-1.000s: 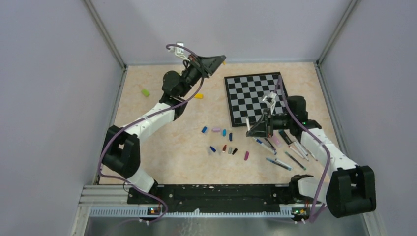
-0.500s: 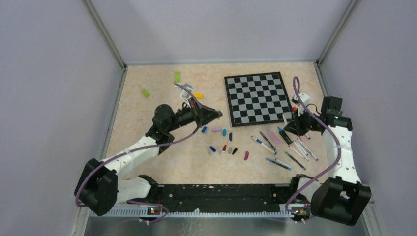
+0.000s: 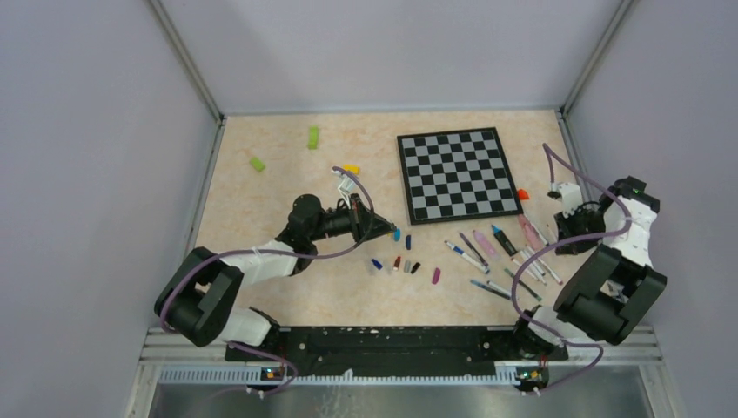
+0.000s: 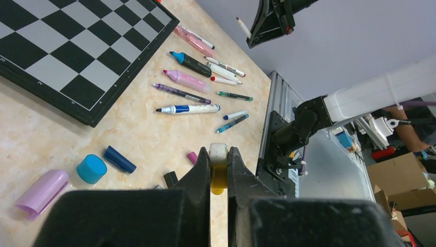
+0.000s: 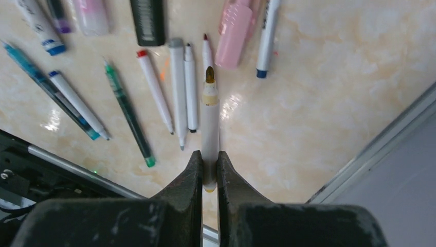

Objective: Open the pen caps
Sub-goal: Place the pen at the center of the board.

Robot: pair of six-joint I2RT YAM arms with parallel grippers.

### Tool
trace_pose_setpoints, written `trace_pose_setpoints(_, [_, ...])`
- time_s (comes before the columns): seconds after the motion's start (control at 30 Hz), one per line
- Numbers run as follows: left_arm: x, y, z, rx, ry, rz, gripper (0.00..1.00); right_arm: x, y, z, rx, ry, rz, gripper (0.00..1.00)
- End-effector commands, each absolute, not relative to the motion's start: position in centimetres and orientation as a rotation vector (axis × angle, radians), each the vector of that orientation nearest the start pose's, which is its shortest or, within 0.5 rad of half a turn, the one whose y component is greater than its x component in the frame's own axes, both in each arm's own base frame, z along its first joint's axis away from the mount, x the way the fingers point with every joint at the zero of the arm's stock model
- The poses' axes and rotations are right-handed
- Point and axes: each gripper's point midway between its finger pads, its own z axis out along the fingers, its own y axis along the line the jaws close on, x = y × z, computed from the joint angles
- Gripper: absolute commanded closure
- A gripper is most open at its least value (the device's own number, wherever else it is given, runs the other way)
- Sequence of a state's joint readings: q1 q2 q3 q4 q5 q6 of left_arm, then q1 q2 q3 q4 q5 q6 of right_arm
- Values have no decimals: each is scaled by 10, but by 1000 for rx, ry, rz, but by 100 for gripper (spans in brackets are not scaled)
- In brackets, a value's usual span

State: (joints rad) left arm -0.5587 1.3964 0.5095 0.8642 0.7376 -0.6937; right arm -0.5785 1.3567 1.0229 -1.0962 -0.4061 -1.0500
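My right gripper holds the white pen. Next, it will move down and pull back to lay the pen beside the row.
My left gripper (image 3: 384,228) hovers low over the loose pen caps (image 3: 405,264) at mid-table, shut on a yellow pen cap (image 4: 218,178) with a white end. Below it lie a cyan cap (image 4: 91,168), a dark blue cap (image 4: 119,159), a lilac cap (image 4: 42,190) and a pink cap (image 4: 192,157). My right gripper (image 5: 209,157) is shut on an uncapped white pen (image 5: 210,108), tip pointing away, above the row of pens (image 5: 177,92) at the right. In the top view the right gripper (image 3: 564,237) hangs beside the pens (image 3: 513,257).
The chessboard (image 3: 457,174) lies at the back, right of centre. Two green blocks (image 3: 312,137) (image 3: 258,164) and a yellow block (image 3: 351,169) lie at the back left. A small orange piece (image 3: 522,194) sits by the board's right corner. The right wall rail (image 5: 370,149) is close.
The left arm has come down from the back of the table to just above the caps. The right arm has swung right, off the chessboard's corner, over the pens. Both grips held.
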Motion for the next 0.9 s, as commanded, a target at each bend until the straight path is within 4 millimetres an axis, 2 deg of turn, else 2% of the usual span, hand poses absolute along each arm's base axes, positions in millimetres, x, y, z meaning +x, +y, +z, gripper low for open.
trace_pose_setpoints(0.0, [231, -308, 205, 630, 1612, -1488, 100, 206, -134, 96, -712, 2721, 174, 100])
trace_pose_setpoints(0.17, [231, -309, 205, 613, 1629, -1500, 100, 194, -151, 73, -717, 2795, 176, 100])
trace_pose_setpoints(0.27, [230, -309, 209, 595, 1634, -1515, 100, 193, -157, 66, -726, 2813, 165, 100])
trace_pose_setpoints(0.63, [226, -307, 208, 457, 1736, -1596, 100, 199, -160, 51, -760, 2788, 173, 100])
trace_pose_setpoints(0.87, [226, -307, 210, 413, 1836, -1544, 100, 197, -158, 29, -825, 2782, 200, 97])
